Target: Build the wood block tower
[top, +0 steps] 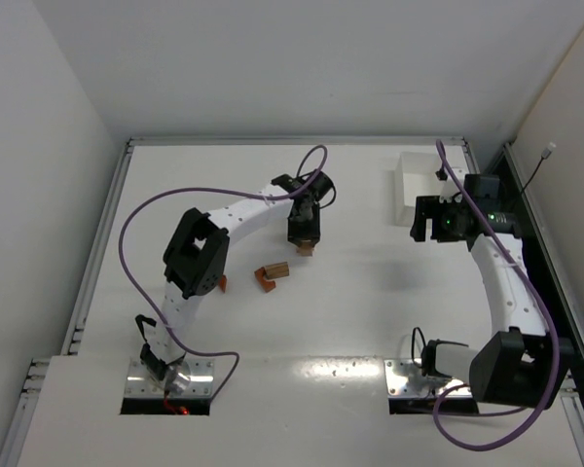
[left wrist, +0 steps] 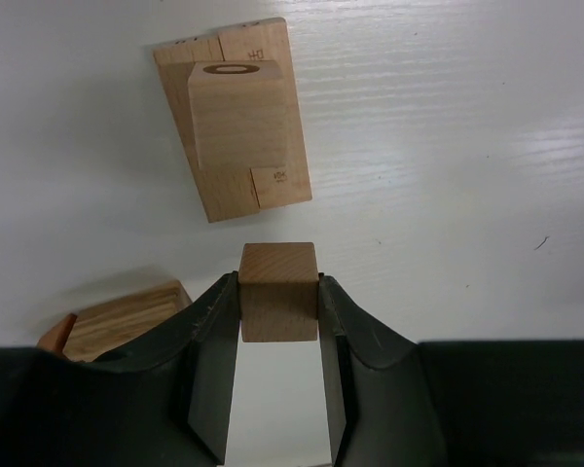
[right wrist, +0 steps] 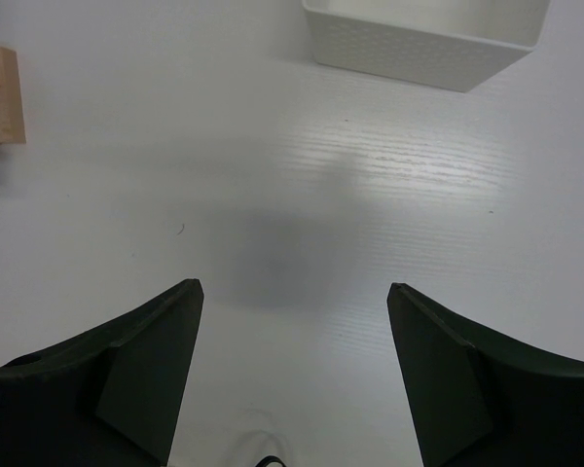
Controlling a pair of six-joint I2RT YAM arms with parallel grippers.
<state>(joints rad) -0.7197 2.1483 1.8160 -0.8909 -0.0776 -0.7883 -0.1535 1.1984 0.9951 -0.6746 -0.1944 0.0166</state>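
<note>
My left gripper should next move the cube [left wrist: 278, 302] outward and release it on the flat bars' bare near end, beside the top block.
My left gripper [left wrist: 279, 280] is shut on a pale tan cube [left wrist: 278, 302], pinched between both fingertips. Just beyond the cube in the left wrist view stands a low stack of pale wood blocks [left wrist: 236, 117]: flat bars with one block on top. The cube is apart from it. From above, the left gripper [top: 305, 243] points down near the table's middle and hides most of the stack. A tan bar with a reddish-brown arch [top: 271, 275] lies to its lower left, and a small reddish wedge [top: 221, 283] sits further left. My right gripper [right wrist: 294, 287] is open with nothing between its fingers.
A white plastic tray [top: 416, 190] stands at the back right, just beyond the right gripper [top: 423, 222]; its near wall [right wrist: 419, 53] shows in the right wrist view. The edge of a tan block [right wrist: 0, 97] shows at that view's left. Raised rails border the table.
</note>
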